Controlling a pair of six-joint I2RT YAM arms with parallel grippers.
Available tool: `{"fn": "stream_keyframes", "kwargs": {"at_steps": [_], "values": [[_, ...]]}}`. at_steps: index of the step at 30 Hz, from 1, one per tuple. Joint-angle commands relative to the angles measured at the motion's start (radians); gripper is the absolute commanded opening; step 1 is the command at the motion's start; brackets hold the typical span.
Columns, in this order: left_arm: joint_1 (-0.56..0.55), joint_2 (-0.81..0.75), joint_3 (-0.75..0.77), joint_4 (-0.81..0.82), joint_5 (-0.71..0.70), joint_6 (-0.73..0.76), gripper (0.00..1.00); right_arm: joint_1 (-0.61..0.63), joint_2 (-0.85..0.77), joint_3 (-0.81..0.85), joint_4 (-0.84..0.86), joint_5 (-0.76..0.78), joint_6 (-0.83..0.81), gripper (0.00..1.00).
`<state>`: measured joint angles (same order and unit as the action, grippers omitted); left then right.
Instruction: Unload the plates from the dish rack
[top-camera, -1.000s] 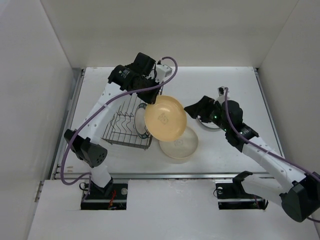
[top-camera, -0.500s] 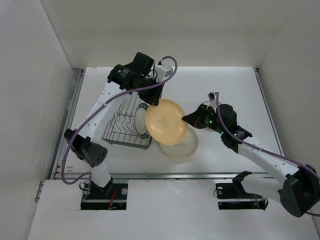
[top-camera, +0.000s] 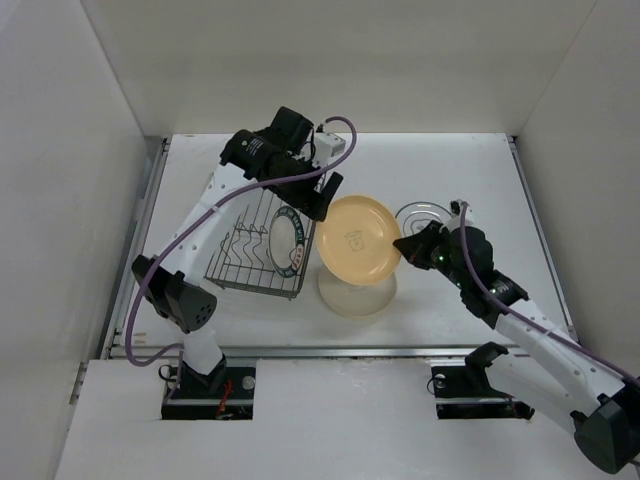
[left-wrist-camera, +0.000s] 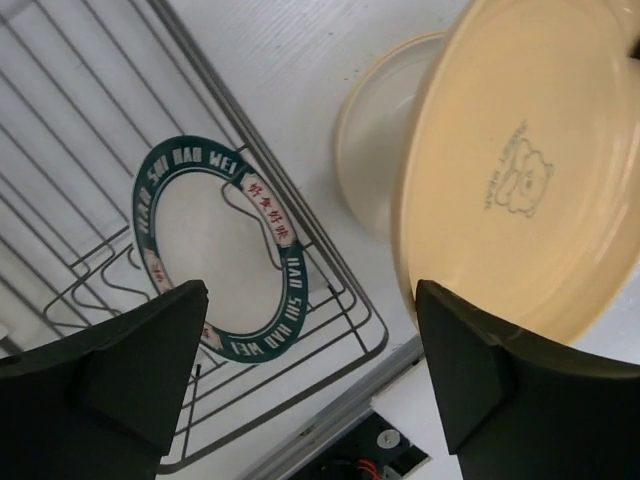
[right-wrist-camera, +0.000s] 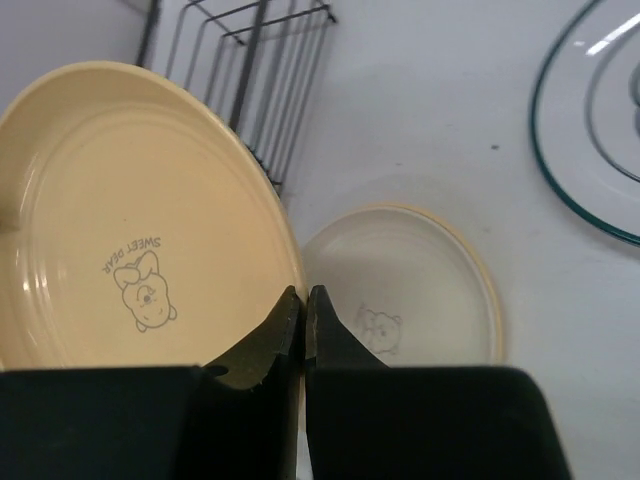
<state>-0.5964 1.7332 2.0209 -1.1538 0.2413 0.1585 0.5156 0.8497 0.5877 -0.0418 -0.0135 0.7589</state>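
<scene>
My right gripper should next bring the yellow-tan plate (top-camera: 358, 240) down and back onto the empty cream plate (top-camera: 357, 299). Then it should let go of the yellow-tan plate's rim.
My right gripper (top-camera: 405, 246) (right-wrist-camera: 303, 300) is shut on the rim of a yellow-tan plate (top-camera: 358, 240) (right-wrist-camera: 130, 220), which it holds tilted in the air above a cream plate (top-camera: 357, 292) (right-wrist-camera: 410, 280) lying on the table. My left gripper (top-camera: 320, 200) (left-wrist-camera: 310, 300) hangs open beside the yellow plate (left-wrist-camera: 520, 170), with nothing between its fingers. Below it stands the dark wire dish rack (top-camera: 245, 250) (left-wrist-camera: 345, 300) (right-wrist-camera: 260, 60). A white plate with a dark teal rim (top-camera: 285, 240) (left-wrist-camera: 215, 250) stands upright in the rack.
A pale plate with a thin teal ring (top-camera: 420, 215) (right-wrist-camera: 590, 130) lies flat on the table behind my right gripper. White walls close in the table on the left, back and right. A metal rail (top-camera: 330, 350) runs along the near edge.
My right gripper closed on the yellow plate's rim, then my left gripper opened and let it go. The plate has moved right, away from the rack.
</scene>
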Motion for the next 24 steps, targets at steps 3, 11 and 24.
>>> {"fn": "stream_keyframes", "kwargs": {"at_steps": [3,11,24], "values": [[0.007,0.005,0.010,-0.053,-0.284,-0.002,0.88,-0.003,-0.035,0.011,-0.225,0.197,-0.021,0.00],[0.018,0.080,-0.062,-0.081,-0.605,-0.042,0.98,-0.003,0.080,-0.028,-0.251,0.198,-0.040,0.00],[0.098,0.134,-0.177,-0.040,-0.626,-0.051,1.00,0.075,0.316,0.006,-0.158,0.166,-0.093,0.26]]}}
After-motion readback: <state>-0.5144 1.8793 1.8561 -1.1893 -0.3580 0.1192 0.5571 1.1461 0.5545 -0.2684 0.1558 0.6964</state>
